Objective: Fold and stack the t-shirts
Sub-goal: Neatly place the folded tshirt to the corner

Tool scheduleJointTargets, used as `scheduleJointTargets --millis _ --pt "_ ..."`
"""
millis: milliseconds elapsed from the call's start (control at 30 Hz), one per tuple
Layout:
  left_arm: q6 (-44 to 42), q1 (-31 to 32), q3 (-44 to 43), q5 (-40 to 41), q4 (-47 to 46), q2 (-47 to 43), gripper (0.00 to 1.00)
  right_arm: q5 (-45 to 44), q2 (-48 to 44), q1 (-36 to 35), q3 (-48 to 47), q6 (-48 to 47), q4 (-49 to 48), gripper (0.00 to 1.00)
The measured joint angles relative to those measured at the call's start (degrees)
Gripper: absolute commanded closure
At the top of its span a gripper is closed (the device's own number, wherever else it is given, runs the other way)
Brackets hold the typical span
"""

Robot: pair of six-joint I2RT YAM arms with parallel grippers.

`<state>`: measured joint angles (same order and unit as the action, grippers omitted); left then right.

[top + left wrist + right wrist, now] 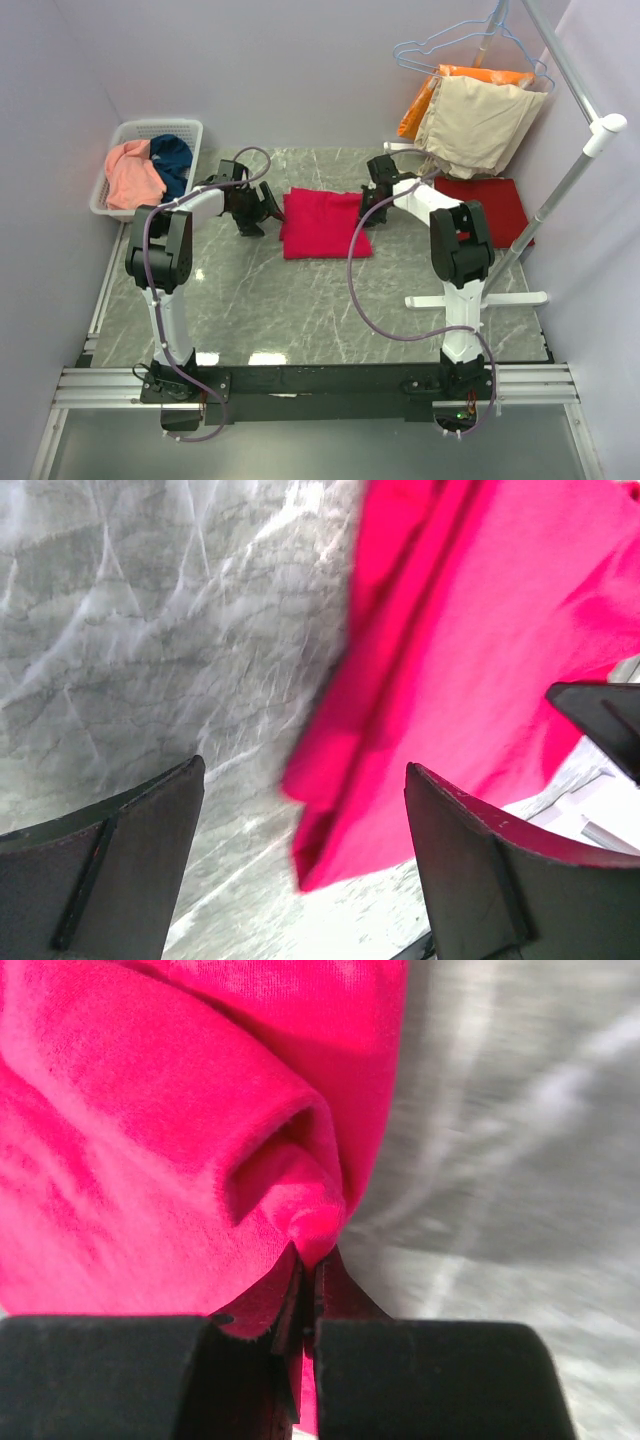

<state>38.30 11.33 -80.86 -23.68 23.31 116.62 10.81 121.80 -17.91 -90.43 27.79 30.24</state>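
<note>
I should lift the crimson-red t-shirt (322,222) with my right gripper and carry it toward the right in the top view, over the darker red t-shirt (485,205) already folded there, and then let it go.
A bright crimson-red t-shirt (322,222) lies folded on the marble table (300,310), between my two grippers. My right gripper (368,207) is shut on its right edge; the wrist view shows a fold of red cloth (300,1210) pinched between the jaws. My left gripper (262,208) is open and empty at the shirt's left edge; the shirt's corner (330,810) lies between its fingers (130,860). A darker red t-shirt (485,205) lies folded at the right. A salmon-pink t-shirt (132,172) and a dark teal-blue one (175,160) sit in the basket.
A white basket (125,133) stands at the back left. A white garment rack (560,190) stands at the right, its base (480,298) on the table. Beige (480,125) and orange (425,100) garments hang on wire hangers at the back right.
</note>
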Motion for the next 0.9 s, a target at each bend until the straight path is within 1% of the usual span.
scheduleJointTargets --millis 400,700,900 --pt "-1.2 0.0 0.1 0.9 1.6 -0.6 0.13 -11.4 -5.8 4.2 0.0 -1.7 8.3 1.0" --pt "-1.5 0.0 0.8 2.1 1.9 -1.5 0.13 -19.5 -8.5 10.6 0.0 -1.7 14.0 1.0" --pt "-1.7 0.0 1.0 2.2 1.9 -1.7 0.13 -24.2 -10.2 13.2 -1.2 -1.6 16.8 1.0"
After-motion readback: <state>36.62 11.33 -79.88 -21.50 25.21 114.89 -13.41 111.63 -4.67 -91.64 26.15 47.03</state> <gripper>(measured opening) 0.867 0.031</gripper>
